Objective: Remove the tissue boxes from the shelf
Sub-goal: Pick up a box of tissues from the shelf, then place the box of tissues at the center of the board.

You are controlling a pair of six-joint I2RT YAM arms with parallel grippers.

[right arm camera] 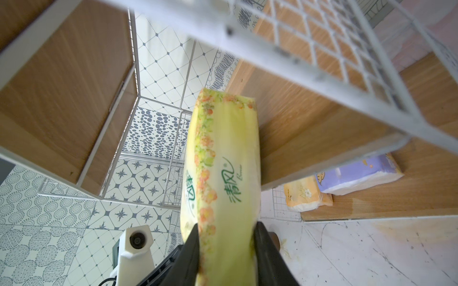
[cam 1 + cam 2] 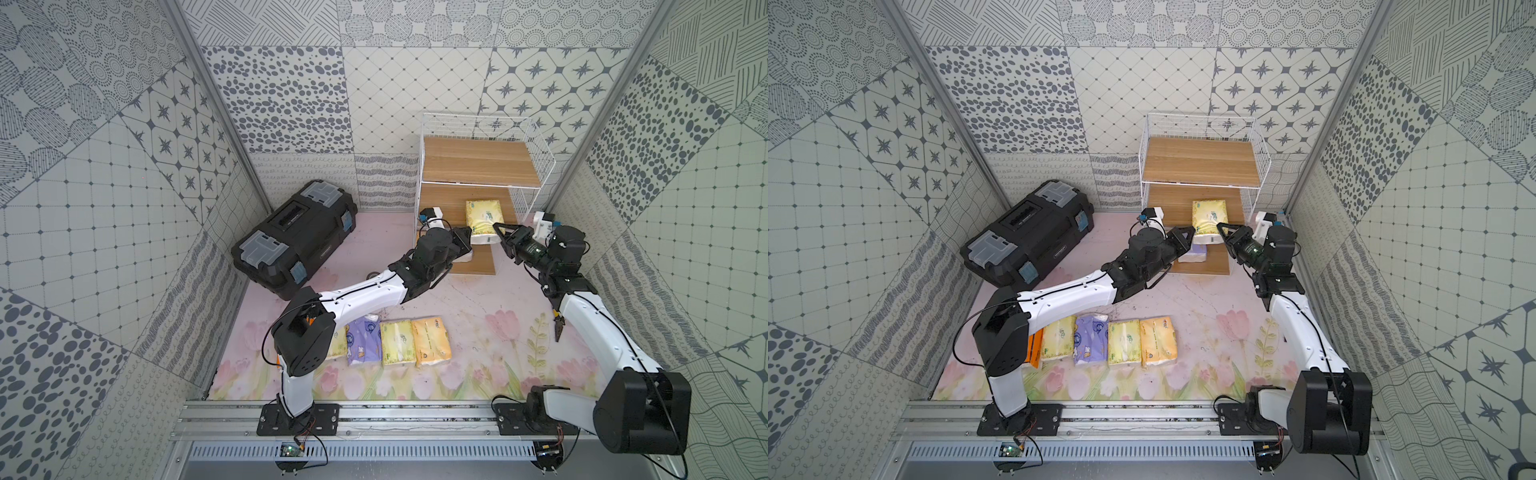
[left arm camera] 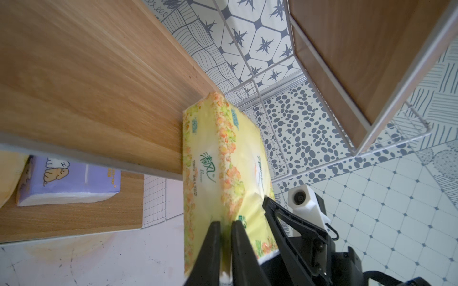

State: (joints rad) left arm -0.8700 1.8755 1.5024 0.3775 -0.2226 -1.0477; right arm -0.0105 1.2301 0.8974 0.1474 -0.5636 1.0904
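My right gripper needs to move back and down next, to release the box on the bare mat beside the row's yellow-orange box.
A pale yellow-green tissue box (image 2: 484, 218) (image 2: 1209, 216) lies on the middle board of the white wire shelf (image 2: 478, 162) (image 2: 1200, 160), sticking out over its front edge. My left gripper (image 2: 465, 237) (image 3: 225, 222) pinches the box's near edge, its jaws a narrow gap apart. From the other side, my right gripper (image 2: 498, 228) (image 1: 226, 225) is shut across the same box (image 1: 223, 161), both fingers pressing its sides. On the bottom board lie a purple box (image 3: 69, 175) (image 1: 359, 170) and a yellow-orange one (image 1: 302, 195). The top board is bare.
Several tissue boxes lie in a row on the floor mat in front: orange (image 2: 1036, 347), yellow-green (image 2: 1059, 338), purple (image 2: 1090, 338), yellow-green (image 2: 1124, 343), yellow-orange (image 2: 1157, 340). A big black toolbox (image 2: 295, 237) stands at the back left. The shelf's mesh side (image 1: 322, 49) is close above my right wrist.
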